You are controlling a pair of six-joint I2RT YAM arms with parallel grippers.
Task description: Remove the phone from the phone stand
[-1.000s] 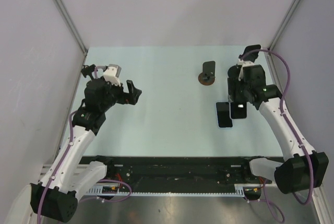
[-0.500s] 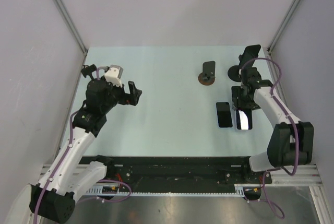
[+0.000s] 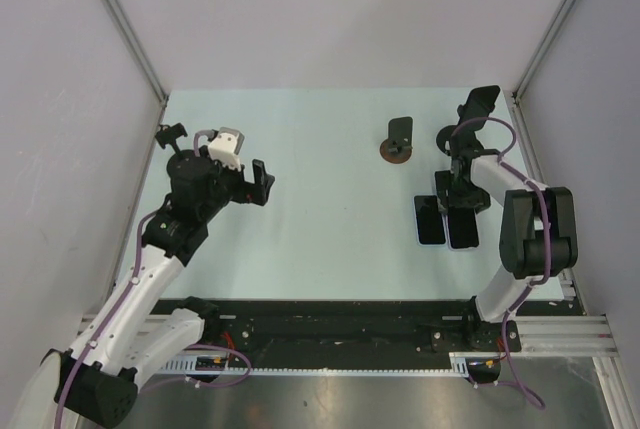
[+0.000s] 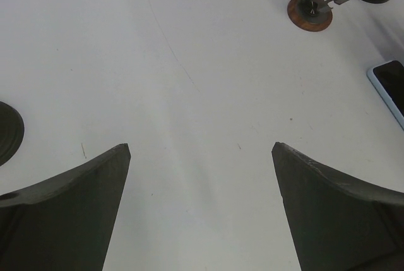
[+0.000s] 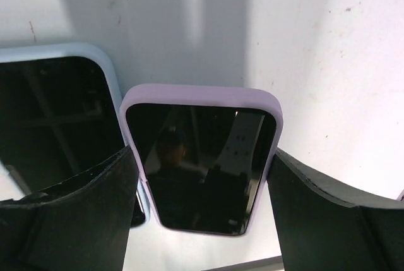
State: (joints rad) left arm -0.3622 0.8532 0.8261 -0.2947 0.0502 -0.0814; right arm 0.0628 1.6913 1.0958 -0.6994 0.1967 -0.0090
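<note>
The robot's right gripper will move down toward the tabletop beside the blue-cased phone (image 3: 430, 221) and let go there, because the lilac-cased phone is still hovering low over the table.
A phone in a lilac case (image 5: 201, 157) sits between my right gripper's (image 5: 201, 151) fingers, which touch both of its long sides. In the top view this phone (image 3: 464, 232) lies low over the table, next to a blue-cased phone (image 3: 430, 221), with my right gripper (image 3: 458, 199) at its far end. The blue-cased phone also shows in the right wrist view (image 5: 57, 113). A black phone stand (image 3: 452, 137) stands just behind with nothing on it. My left gripper (image 3: 258, 181) is open and empty over the left of the table, and also shows in the left wrist view (image 4: 201, 151).
A second stand with a brown round base (image 3: 398, 141) stands left of the black one, and shows in the left wrist view (image 4: 312, 11). The pale table (image 3: 330, 199) is walled on three sides. My right arm is folded tightly near the right wall.
My right gripper has brought the lilac phone down and still holds it just above the table beside the blue-cased phone. The right arm has folded in. The left arm has shifted slightly.
</note>
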